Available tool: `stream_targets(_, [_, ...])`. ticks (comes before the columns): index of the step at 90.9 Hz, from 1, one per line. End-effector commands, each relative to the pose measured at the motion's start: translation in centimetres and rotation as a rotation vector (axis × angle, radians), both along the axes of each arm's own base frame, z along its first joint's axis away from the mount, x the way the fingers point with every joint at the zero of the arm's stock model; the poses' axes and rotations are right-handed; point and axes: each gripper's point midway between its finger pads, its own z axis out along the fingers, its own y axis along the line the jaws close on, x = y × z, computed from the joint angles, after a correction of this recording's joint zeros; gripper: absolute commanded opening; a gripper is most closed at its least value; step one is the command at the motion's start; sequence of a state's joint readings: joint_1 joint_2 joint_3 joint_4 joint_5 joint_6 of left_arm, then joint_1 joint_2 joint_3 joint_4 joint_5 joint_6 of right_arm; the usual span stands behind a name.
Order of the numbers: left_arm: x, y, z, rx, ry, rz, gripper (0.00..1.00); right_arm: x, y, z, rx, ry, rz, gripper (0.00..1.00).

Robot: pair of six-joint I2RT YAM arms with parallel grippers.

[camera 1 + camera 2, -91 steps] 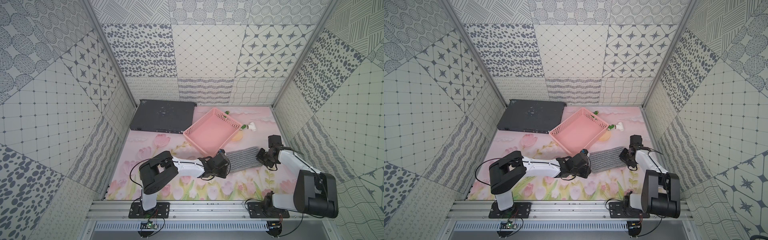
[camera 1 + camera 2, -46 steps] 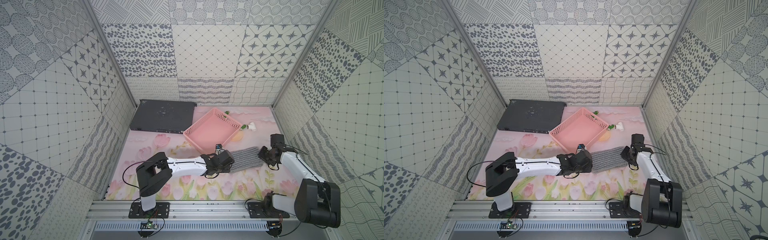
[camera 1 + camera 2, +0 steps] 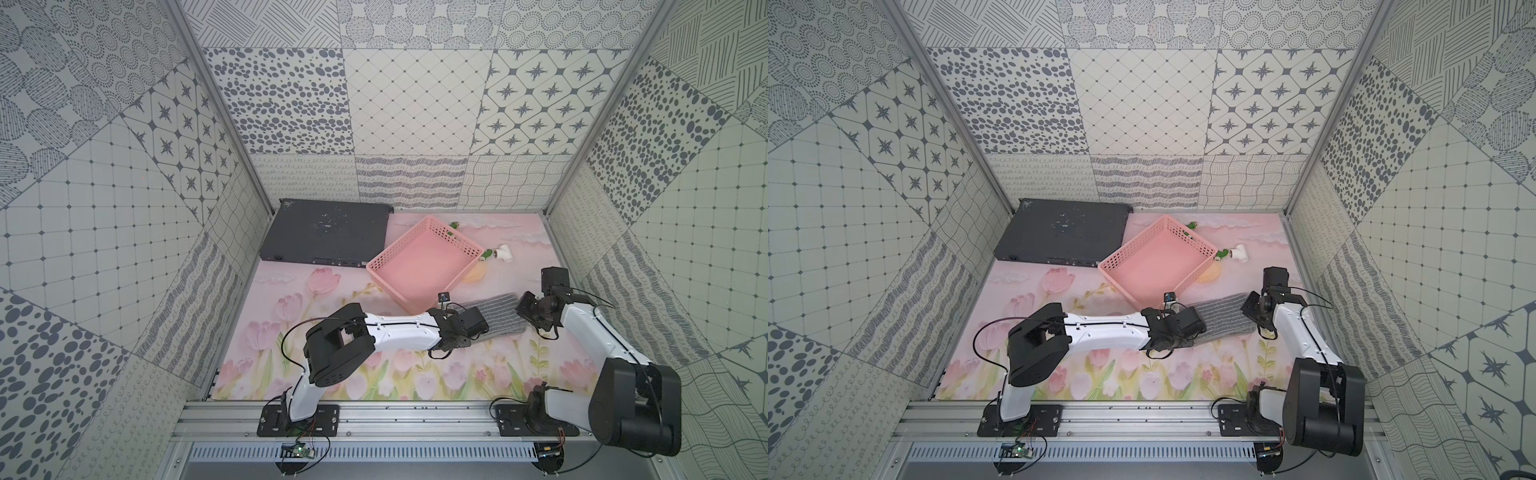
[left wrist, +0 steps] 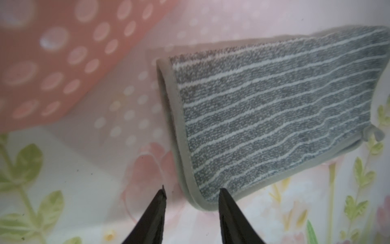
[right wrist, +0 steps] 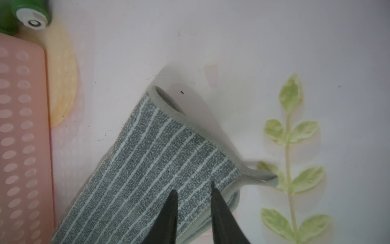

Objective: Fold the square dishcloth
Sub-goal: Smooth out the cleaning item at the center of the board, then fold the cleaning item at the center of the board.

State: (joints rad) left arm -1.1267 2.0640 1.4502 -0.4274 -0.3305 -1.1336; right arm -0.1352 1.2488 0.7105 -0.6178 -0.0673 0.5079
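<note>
I next lower my left gripper over the cloth's near hemmed corner [image 4: 202,202] and close, as the doubled hem is between its open fingers.
The square dishcloth [image 3: 498,313] [image 3: 1223,318], grey with thin pale stripes, lies folded double as a flat band on the flowered mat, just in front of the pink basket. My left gripper [image 4: 192,191] [image 3: 473,326] is low at its left end. The jaws are open and the cloth's doubled hemmed corner [image 4: 200,200] lies just inside one fingertip, not pinched. My right gripper [image 5: 193,188] [image 3: 528,311] hovers over the cloth's right end [image 5: 160,160]. It is open a little, and striped cloth shows between its fingers. A hanging loop [image 5: 261,176] sticks out from that corner.
The pink perforated basket [image 3: 386,286] [image 3: 1113,278] stands empty right behind the cloth. A flat black box [image 3: 328,232] lies at the back left. A white and green pipe piece [image 3: 505,253] lies at the basket's right corner and a green piece [image 3: 454,225] lies behind the basket. Patterned walls enclose the mat.
Both grippers have opened somewhat. The left wrist has shifted slightly right along the cloth's left end, and the right arm has drawn back a little. The cloth lies where it was.
</note>
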Motion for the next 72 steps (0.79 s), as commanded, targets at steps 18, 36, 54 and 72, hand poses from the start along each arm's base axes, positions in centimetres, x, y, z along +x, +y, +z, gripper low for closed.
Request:
stream_targets(18, [-1.0, 2.7, -3.3, 0.177, 0.066, 0.02, 0.34, 1.4, -0.1, 2.1, -0.011, -0.068, 0.011, 0.3])
stream_targets(36, [-1.0, 2.6, -4.5, 0.185, 0.106, -0.005, 0.34, 1.7, -0.2, 2.7, -0.014, -0.087, 0.008, 0.3])
stream_targets(54, [-0.8, 2.8, -4.6, 0.177, 0.113, -0.005, 0.36, 1.9, -0.2, 3.0, -0.015, -0.093, 0.006, 0.3])
stream_targets(72, [-0.7, 3.6, -6.4, 0.189, 0.176, 0.001, 0.3, 2.1, -0.3, 3.3, -0.018, -0.099, 0.005, 0.3])
